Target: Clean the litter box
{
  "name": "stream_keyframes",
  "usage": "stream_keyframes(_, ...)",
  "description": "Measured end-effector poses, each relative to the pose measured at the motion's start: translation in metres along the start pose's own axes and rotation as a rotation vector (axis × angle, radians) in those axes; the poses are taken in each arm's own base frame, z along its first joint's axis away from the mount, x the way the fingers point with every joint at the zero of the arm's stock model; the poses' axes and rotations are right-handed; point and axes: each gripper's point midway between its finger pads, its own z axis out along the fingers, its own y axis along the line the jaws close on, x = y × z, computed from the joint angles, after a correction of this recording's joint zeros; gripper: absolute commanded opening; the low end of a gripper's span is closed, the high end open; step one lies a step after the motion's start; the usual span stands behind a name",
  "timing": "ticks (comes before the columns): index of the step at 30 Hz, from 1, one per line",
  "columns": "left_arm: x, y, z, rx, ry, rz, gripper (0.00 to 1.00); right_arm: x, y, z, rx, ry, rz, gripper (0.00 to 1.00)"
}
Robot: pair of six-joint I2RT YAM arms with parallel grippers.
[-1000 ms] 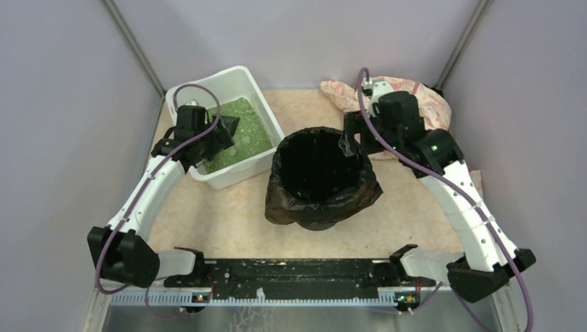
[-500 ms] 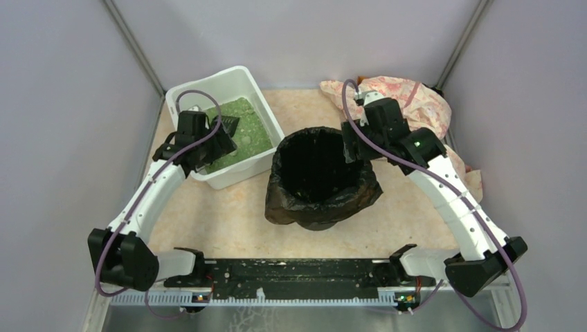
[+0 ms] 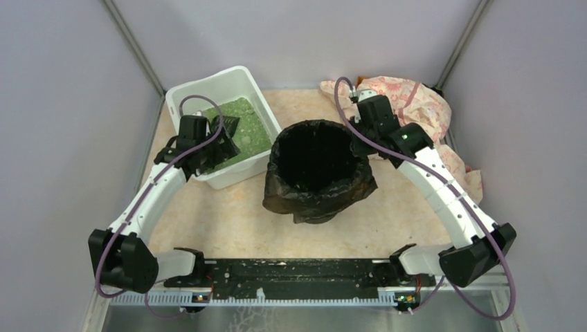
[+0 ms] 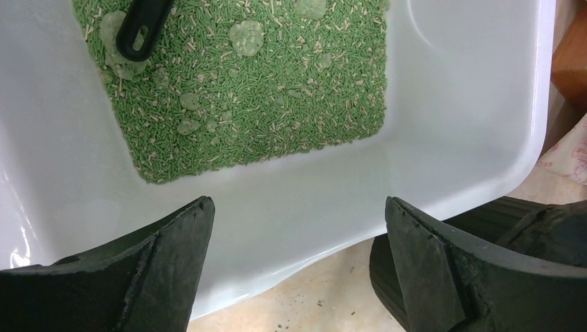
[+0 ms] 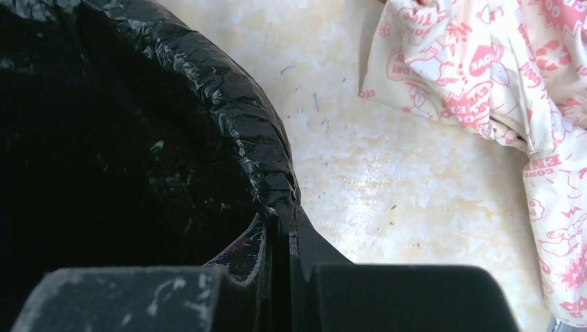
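Note:
My right gripper will next carry the black-bagged bin (image 3: 318,173) by its rim outward toward the back wall, beside the patterned cloth, as open tabletop shows behind the bin.
The litter box (image 3: 208,81) is a white tub at the back left holding green litter (image 3: 246,131) with pale clumps. In the left wrist view the litter box (image 4: 450,104) fills the frame, and a black scoop handle (image 4: 142,28) lies on the litter (image 4: 256,90). My left gripper (image 3: 216,149) (image 4: 297,207) hangs open above the tub's near wall, with nothing between its fingers. My right gripper (image 3: 360,142) (image 5: 289,225) is shut on the right rim of the black-bagged bin (image 3: 318,173) (image 5: 235,104), pinching the bag's edge.
A pink-and-white patterned cloth (image 3: 415,97) (image 5: 498,76) lies crumpled at the back right, behind the right arm. The bin (image 4: 526,221) stands close to the tub's right side. Grey walls close in the beige tabletop (image 3: 221,221) on three sides.
My right gripper has come down onto the bin's right rim and shut on it. The bin has shifted slightly left. The left gripper has drifted a little toward the tub's near wall, staying open.

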Motion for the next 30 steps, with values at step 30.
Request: stream_keyframes(30, 0.017, 0.011, -0.001, -0.005, 0.023, 0.045, 0.99, -0.130, -0.094, 0.122, 0.094, -0.110, 0.242, 0.00)
